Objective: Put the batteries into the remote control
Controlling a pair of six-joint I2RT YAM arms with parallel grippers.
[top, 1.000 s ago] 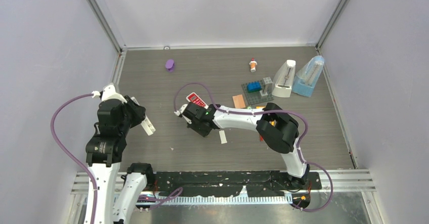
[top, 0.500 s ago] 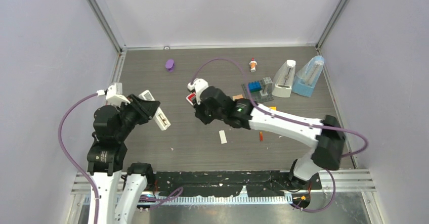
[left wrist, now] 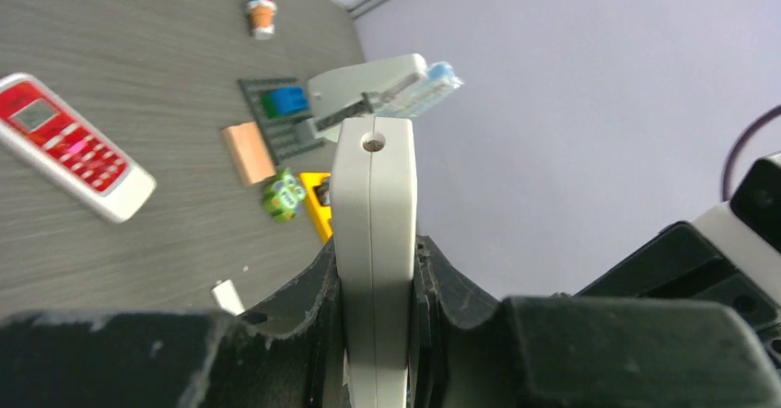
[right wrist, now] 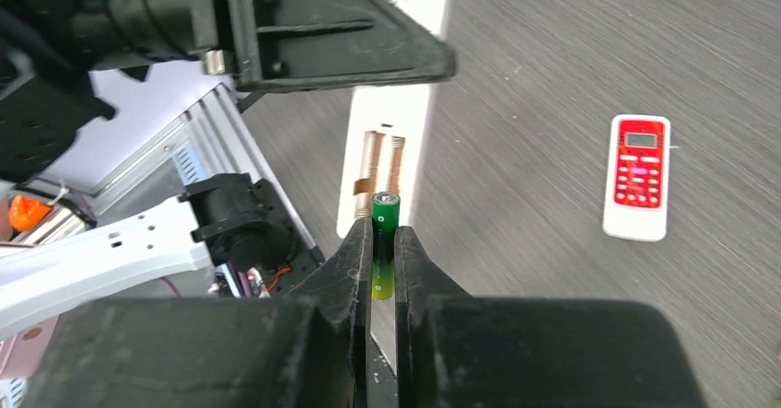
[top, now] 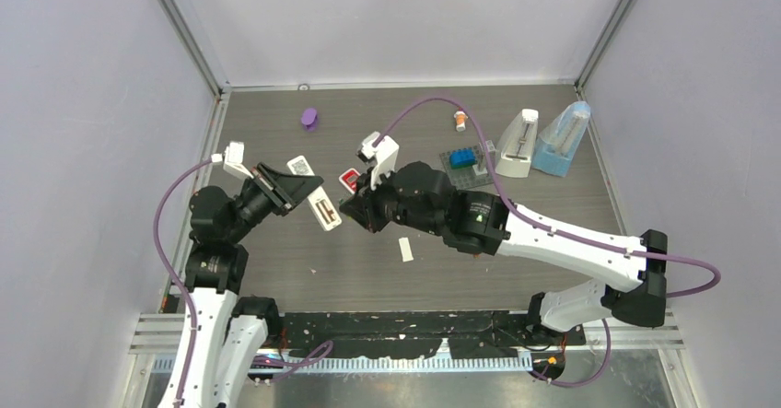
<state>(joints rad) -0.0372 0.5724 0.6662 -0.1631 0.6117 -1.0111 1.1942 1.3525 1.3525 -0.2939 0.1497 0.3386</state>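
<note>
My right gripper moves to the left in the top view next and lets go of the green battery (right wrist: 383,242), as copper springs lie bare in the remote's open bay (right wrist: 379,167).
My left gripper (top: 297,192) is shut on the white remote control (top: 320,209) and holds it in the air, tilted. In the left wrist view the remote (left wrist: 373,187) stands edge-on between the jaws. My right gripper (top: 355,211) is shut on a green battery (right wrist: 383,242) and holds it right at the remote's open battery bay (right wrist: 378,161), where the copper springs show. The battery's top end sits at the bay's lower edge. The other batteries cannot be made out for sure.
A red handset (top: 349,180) lies behind the grippers. A white cover strip (top: 405,249) lies in front of them. A purple lump (top: 309,118), a cupcake toy (top: 460,118), a brick plate (top: 468,164), two metronomes (top: 518,143) and a small green item (left wrist: 284,194) sit at the back and right.
My left arm has lifted the remote and swung it right toward the middle. My right arm has risen and turned, bringing the green battery up to the remote's open bay.
</note>
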